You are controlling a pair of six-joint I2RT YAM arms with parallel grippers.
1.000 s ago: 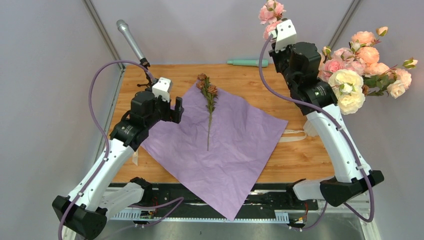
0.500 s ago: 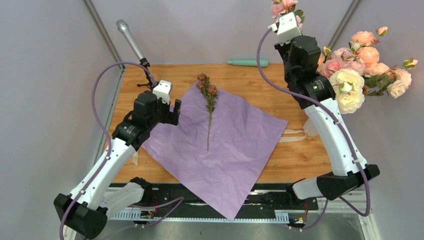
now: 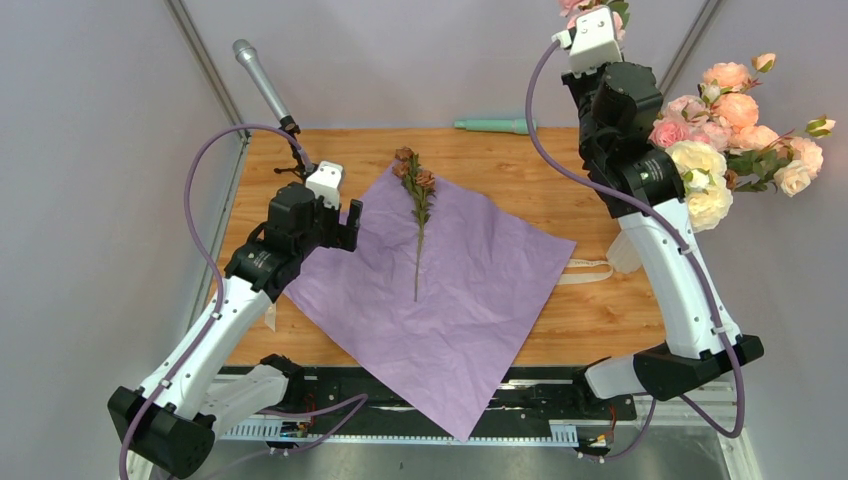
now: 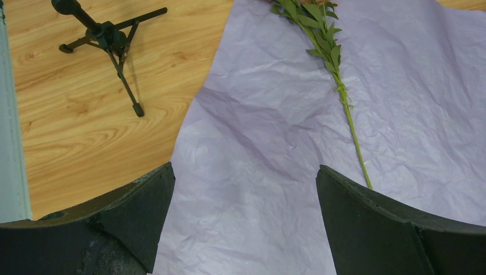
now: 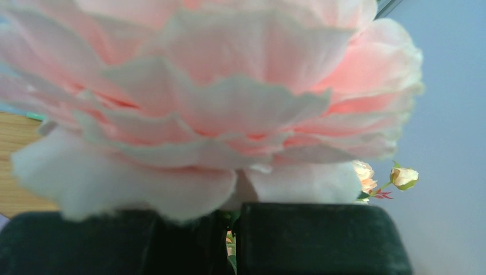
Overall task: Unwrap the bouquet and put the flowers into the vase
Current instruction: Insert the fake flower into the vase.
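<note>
I should move my right gripper back next, lower its pink rose beside the cluster's pink edge (image 3: pixel 671 132) and let go of it, because the vase below holds those other roses.
The lilac paper (image 3: pixel 450 290) lies spread flat on the wooden table, with one brown-headed rose stem (image 3: pixel 417 215) on it. My left gripper (image 3: pixel 350 225) hovers open over the paper's left part (image 4: pixel 258 143), nothing between its fingers (image 4: pixel 245 177); the stem (image 4: pixel 338 86) lies to its right. My right gripper (image 3: pixel 590 12) is raised at the top edge of the overhead view, shut (image 5: pixel 229 215) on the stem of a pink rose (image 5: pixel 218 86). Only a white sliver of the vase (image 3: pixel 620 258) shows behind my right arm, with a cluster of pink, cream and peach roses (image 3: pixel 700 170) above it.
A cream ribbon (image 3: pixel 590 270) lies by the paper's right corner. A microphone on a small tripod (image 3: pixel 262 85) stands at the back left, its legs (image 4: pixel 109 37) near the paper's edge. A mint-green cylinder (image 3: pixel 495 125) lies along the back edge.
My right arm has lifted the pink rose higher and to the right, toward the flower cluster. The left arm has barely moved.
</note>
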